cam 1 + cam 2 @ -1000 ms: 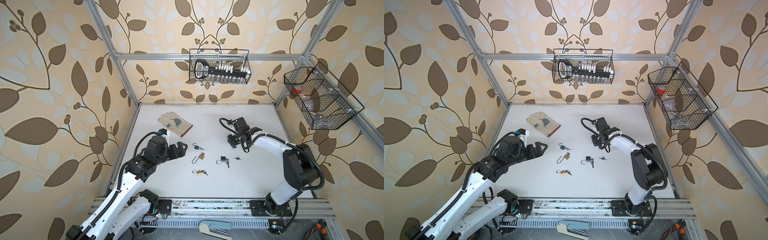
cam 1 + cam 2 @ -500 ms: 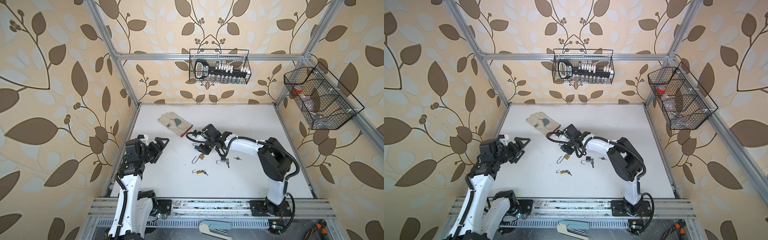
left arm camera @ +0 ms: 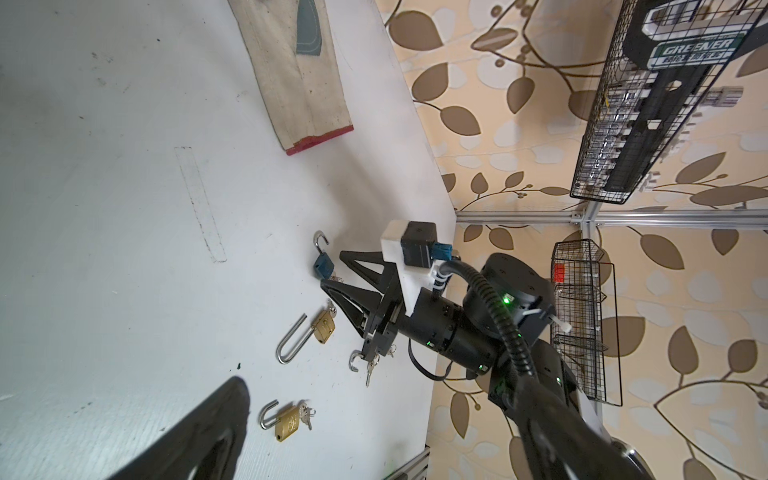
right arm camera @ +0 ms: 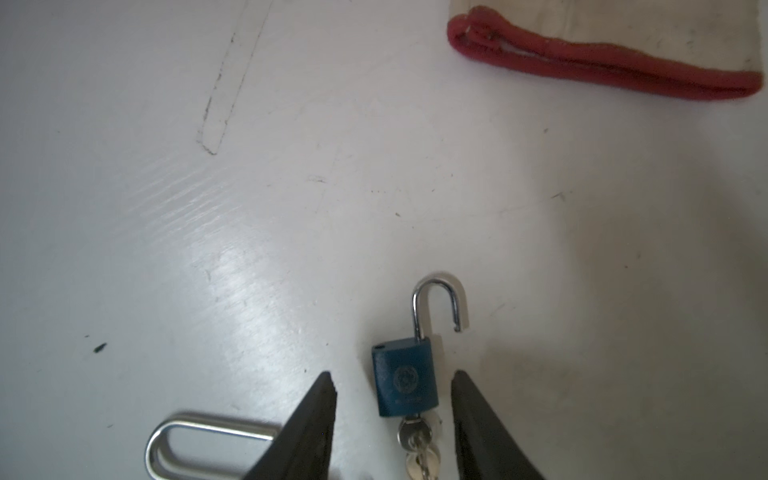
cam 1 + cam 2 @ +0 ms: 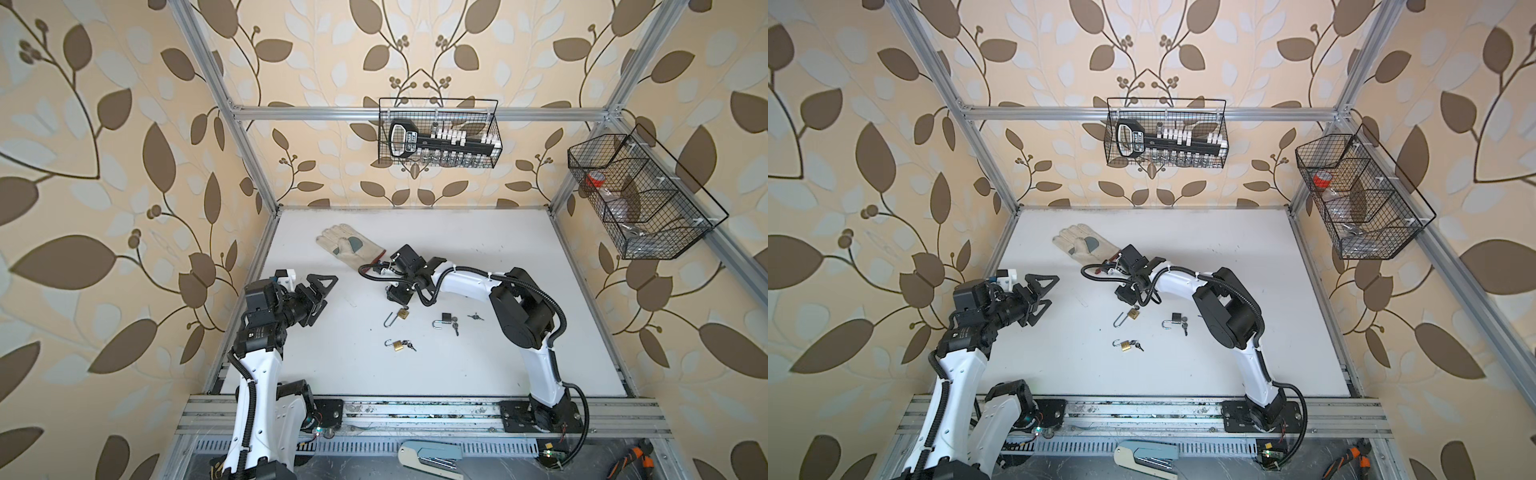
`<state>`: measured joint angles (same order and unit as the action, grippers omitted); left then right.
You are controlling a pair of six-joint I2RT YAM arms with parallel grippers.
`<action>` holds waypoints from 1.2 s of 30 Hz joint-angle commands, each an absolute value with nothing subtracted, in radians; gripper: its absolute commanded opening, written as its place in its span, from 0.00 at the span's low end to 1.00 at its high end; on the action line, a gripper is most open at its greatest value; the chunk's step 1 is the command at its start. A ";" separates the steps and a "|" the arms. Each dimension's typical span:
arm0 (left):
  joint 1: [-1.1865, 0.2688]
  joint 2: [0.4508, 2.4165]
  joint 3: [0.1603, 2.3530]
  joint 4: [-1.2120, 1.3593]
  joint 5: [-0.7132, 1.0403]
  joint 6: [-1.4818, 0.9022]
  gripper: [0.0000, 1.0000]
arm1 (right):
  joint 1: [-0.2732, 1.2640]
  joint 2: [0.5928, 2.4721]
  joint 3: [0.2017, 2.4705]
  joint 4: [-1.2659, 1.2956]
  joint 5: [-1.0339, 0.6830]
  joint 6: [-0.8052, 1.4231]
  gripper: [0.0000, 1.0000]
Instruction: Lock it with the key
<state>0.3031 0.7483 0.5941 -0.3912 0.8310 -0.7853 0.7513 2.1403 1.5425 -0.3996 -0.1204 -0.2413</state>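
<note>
The blue padlock's body (image 4: 404,379) is below my right gripper, between its fingers, so next I will lower the gripper over it and close on both sides of it.
A blue padlock (image 4: 405,380) lies flat on the white table with its shackle (image 4: 436,299) swung open and a key (image 4: 415,440) in its base. My right gripper (image 4: 392,374) is open and low over it, one finger on each side of the body with a gap on both sides. The left wrist view shows the same blue padlock (image 3: 323,266) between the right gripper's (image 3: 331,268) tips. In both top views the right gripper (image 5: 395,293) (image 5: 1123,295) hides this padlock. My left gripper (image 5: 318,291) (image 5: 1038,293) hangs wide open and empty at the table's left side.
A long-shackle brass padlock (image 5: 397,316), a black padlock (image 5: 444,320), a small brass padlock (image 5: 397,345) and a loose key (image 5: 475,316) lie near the table's middle. A work glove (image 5: 349,247) lies behind. Wire baskets hang on the back wall (image 5: 438,133) and right wall (image 5: 640,199).
My right arm swung from the back right across to the left and came down over the blue padlock. My left arm pulled back from the padlocks to the table's left side, still open.
</note>
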 commanded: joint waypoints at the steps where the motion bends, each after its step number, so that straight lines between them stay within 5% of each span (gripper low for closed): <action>1: 0.316 0.747 0.592 -0.361 0.864 -0.766 0.99 | 0.751 2.178 1.576 -0.449 -0.123 -0.268 0.46; 26: 0.318 0.750 0.610 -0.380 0.866 -0.745 0.99 | 0.748 2.223 1.597 -0.479 -0.074 -0.257 0.25; 36: 0.314 0.751 0.730 -0.459 0.871 -0.656 0.99 | 0.733 1.968 1.516 -0.382 -0.135 -0.151 0.12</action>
